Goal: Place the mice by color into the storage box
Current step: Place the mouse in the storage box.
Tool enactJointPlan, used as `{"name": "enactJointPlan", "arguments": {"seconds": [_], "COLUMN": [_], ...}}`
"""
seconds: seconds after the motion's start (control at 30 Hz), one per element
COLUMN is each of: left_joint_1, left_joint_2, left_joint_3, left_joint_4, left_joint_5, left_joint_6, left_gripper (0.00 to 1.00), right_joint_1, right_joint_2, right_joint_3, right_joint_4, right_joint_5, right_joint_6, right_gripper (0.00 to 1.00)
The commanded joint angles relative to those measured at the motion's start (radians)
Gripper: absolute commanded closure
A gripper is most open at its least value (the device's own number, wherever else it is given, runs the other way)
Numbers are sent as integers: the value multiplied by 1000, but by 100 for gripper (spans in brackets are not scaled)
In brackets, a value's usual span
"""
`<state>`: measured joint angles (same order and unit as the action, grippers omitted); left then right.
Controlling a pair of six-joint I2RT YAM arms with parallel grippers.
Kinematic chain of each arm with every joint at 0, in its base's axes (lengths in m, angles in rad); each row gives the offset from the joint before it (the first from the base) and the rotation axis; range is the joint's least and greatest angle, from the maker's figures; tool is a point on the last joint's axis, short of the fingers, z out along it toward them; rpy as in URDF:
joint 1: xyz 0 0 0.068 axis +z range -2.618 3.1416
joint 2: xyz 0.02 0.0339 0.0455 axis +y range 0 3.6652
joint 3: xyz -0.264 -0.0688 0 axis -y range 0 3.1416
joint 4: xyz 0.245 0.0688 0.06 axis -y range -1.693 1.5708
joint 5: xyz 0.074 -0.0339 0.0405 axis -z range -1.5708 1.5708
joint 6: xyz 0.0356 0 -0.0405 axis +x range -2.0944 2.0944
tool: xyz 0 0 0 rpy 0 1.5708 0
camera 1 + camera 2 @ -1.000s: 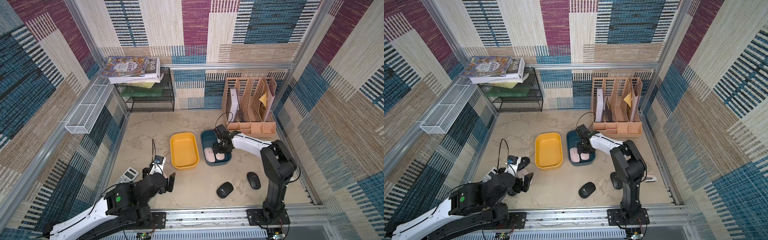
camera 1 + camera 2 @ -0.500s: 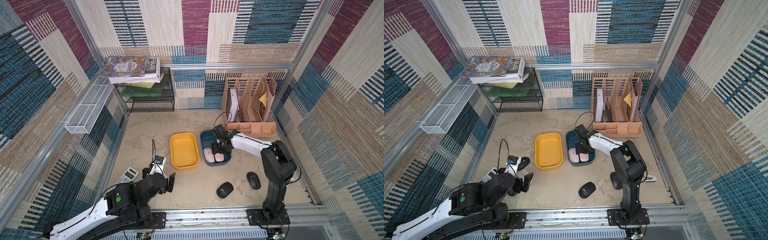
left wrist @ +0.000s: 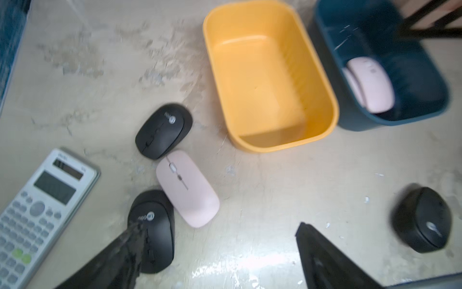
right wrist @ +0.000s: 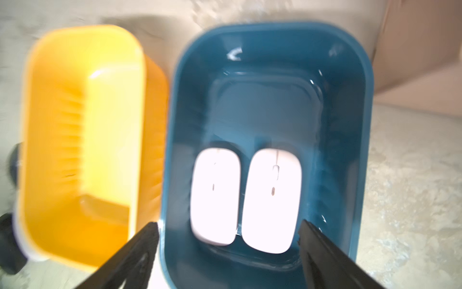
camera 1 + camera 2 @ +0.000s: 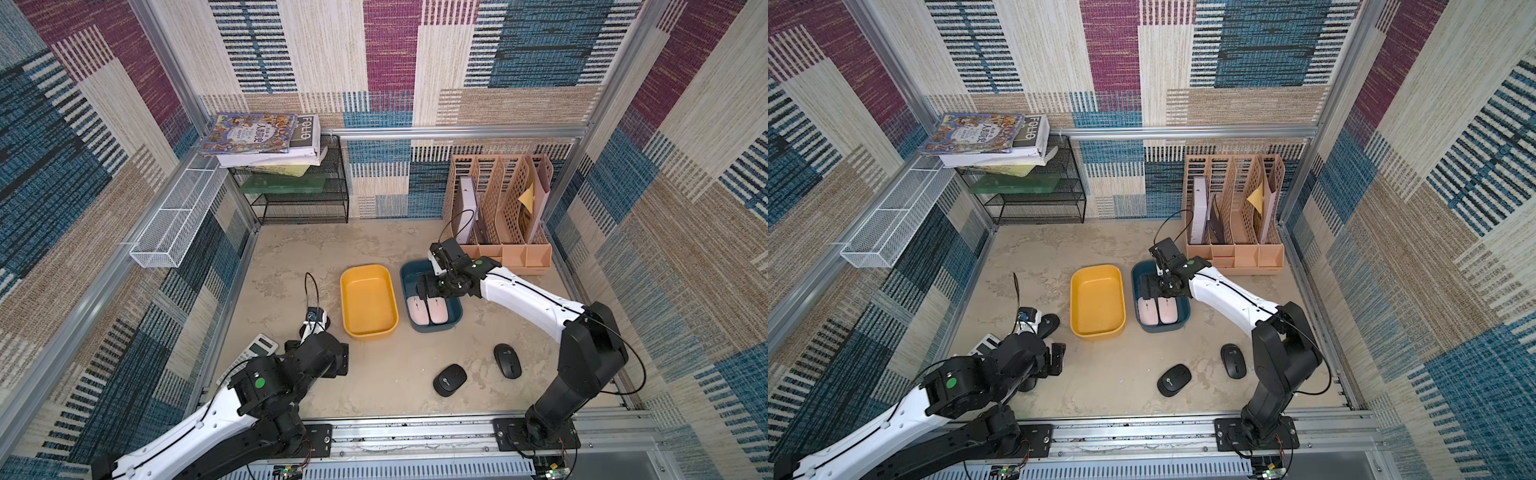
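Note:
My left gripper will next turn and go down onto the long sides of the third pink mouse [image 3: 187, 187], since it lies at a slant to my open fingers.
Two pink mice [image 4: 215, 195] [image 4: 271, 200] lie side by side in the blue storage box [image 5: 432, 327]. My right gripper [image 4: 228, 225] hangs open just above them, holding nothing. The yellow storage box [image 5: 368, 332] beside it holds nothing. In the left wrist view a third pink mouse [image 3: 187, 187] lies between two black mice [image 3: 163, 131] [image 3: 152, 230]. My left gripper [image 3: 219, 226] is open above the table next to them. Two more black mice [image 5: 450, 379] [image 5: 507, 360] lie near the front of the table in both top views.
A white-and-grey calculator [image 3: 37, 207] lies at the front left beside the mice. A tan file organiser [image 5: 500, 208] stands right behind the blue box. A black wire shelf with books [image 5: 299, 195] fills the back left corner.
My right gripper's jaws have spread wide and drawn back a little over the blue box, leaving the pink mouse lying in it. The left arm has moved down a little.

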<state>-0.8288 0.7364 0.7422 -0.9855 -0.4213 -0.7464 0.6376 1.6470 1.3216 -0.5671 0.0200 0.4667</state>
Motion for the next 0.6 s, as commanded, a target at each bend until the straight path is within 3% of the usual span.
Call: {"name": "enactJointPlan", "arguments": {"seconds": [0.0, 0.2, 0.57], "left_joint_1": [98, 212, 319], "left_joint_2": [81, 254, 331], "left_joint_3": [-23, -52, -145], "left_joint_4": [5, 108, 266], "left_joint_5": [176, 243, 323], "left_joint_6": [-83, -115, -178], "left_gripper": [1, 1, 0], "right_joint_1": [21, 61, 71], "right_joint_2": [-51, -165, -317], "right_joint_3": [-7, -57, -176], "right_joint_4": [15, 40, 83], "right_joint_5": [-59, -93, -112], "right_joint_6": [-68, -95, -143], "right_gripper": [3, 4, 4]}}
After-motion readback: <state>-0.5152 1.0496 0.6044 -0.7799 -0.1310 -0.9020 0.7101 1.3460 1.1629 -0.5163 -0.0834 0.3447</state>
